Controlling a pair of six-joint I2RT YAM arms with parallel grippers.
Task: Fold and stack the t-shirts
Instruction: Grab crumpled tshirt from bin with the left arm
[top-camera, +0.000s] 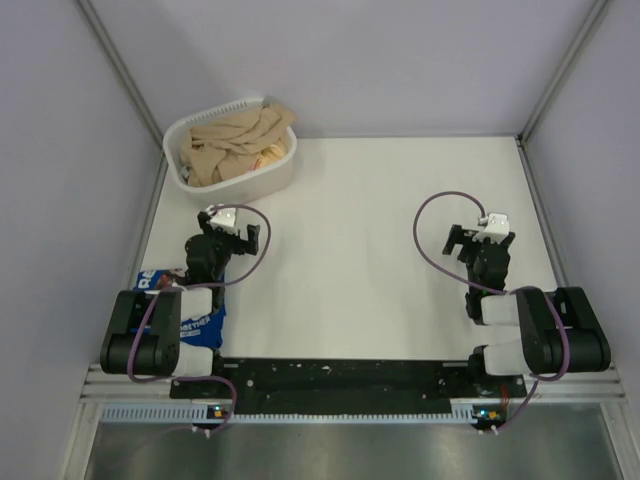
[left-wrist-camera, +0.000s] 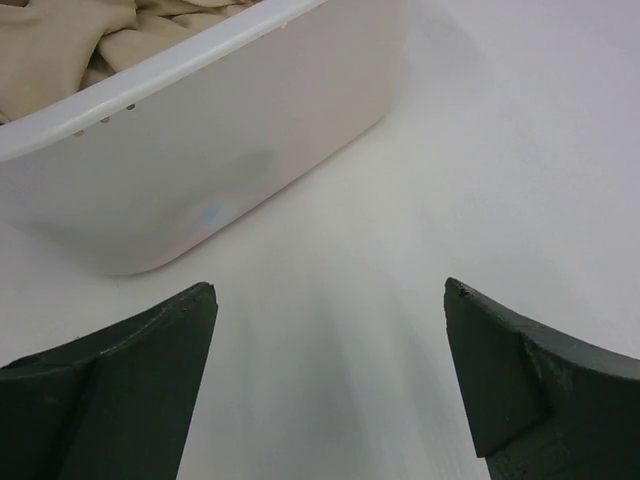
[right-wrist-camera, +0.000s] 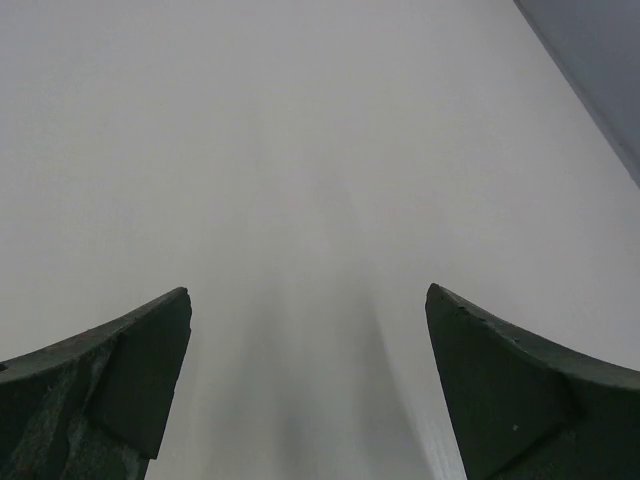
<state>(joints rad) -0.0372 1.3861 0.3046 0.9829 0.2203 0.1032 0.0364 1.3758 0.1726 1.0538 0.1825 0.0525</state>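
I should lift my left gripper over the basket's rim and lower its fingers onto the tan t-shirt's bunched fold (top-camera: 207, 160) (left-wrist-camera: 45, 60), outward of my gripper, behind that rim.
A tan t-shirt (top-camera: 232, 143) lies crumpled in the white basket (top-camera: 283, 170) at the back left; it also shows in the left wrist view (left-wrist-camera: 60, 45) at the top left. A royal blue t-shirt with white lettering (top-camera: 200, 322) lies folded under the left arm at the near left, mostly hidden. My left gripper (top-camera: 226, 218) is open and empty just in front of the basket (left-wrist-camera: 250, 130). My right gripper (top-camera: 492, 226) is open and empty over bare table on the right. Both wrist views show the jaws spread wide with nothing between them.
The white table (top-camera: 370, 250) is bounded by grey walls and metal frame posts on the left, back and right. A black rail (top-camera: 340, 375) runs along the near edge between the arm bases.
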